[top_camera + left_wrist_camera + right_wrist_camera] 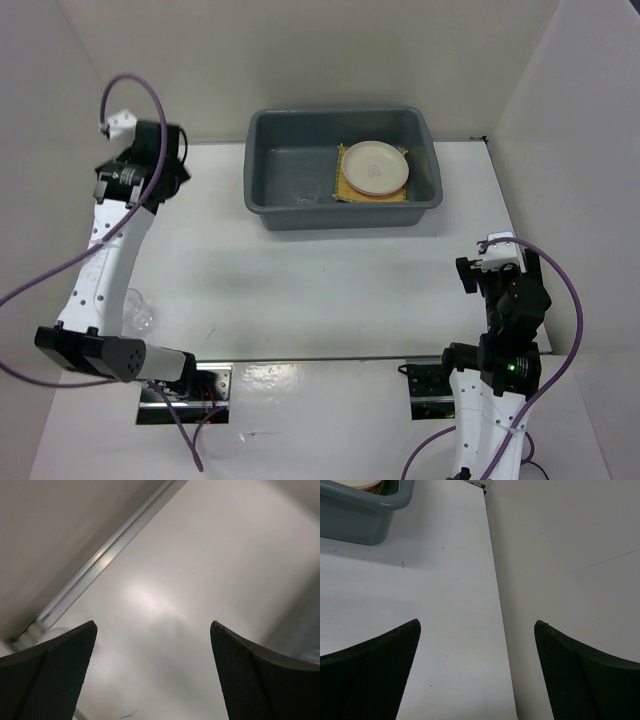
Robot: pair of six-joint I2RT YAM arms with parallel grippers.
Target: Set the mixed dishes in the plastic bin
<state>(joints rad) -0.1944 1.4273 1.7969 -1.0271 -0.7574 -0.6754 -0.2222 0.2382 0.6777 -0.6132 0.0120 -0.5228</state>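
Observation:
Next, my open left gripper draws back toward the base and comes down onto the cup's rim [134, 295], because the small clear cup sits outside the bin [345, 165].
The grey plastic bin [345, 165] stands at the back middle of the table. In it the cream plate [375, 166] lies on the yellow woven mat [345, 190], on the bin's right side. The small clear cup [138, 310] sits on the table at the near left, beside my left arm. The pink bowl does not show from above. My left gripper [155, 172] is open and empty at the far left back [153, 625]. My right gripper [492, 268] is open and empty near the right wall [477, 623]. The bin's corner [355, 510] shows in the right wrist view.
White walls close in the table on the left, back and right [560, 555]. A metal strip [95, 565] runs along the wall's foot in the left wrist view. Purple cables [150, 100] loop off both arms.

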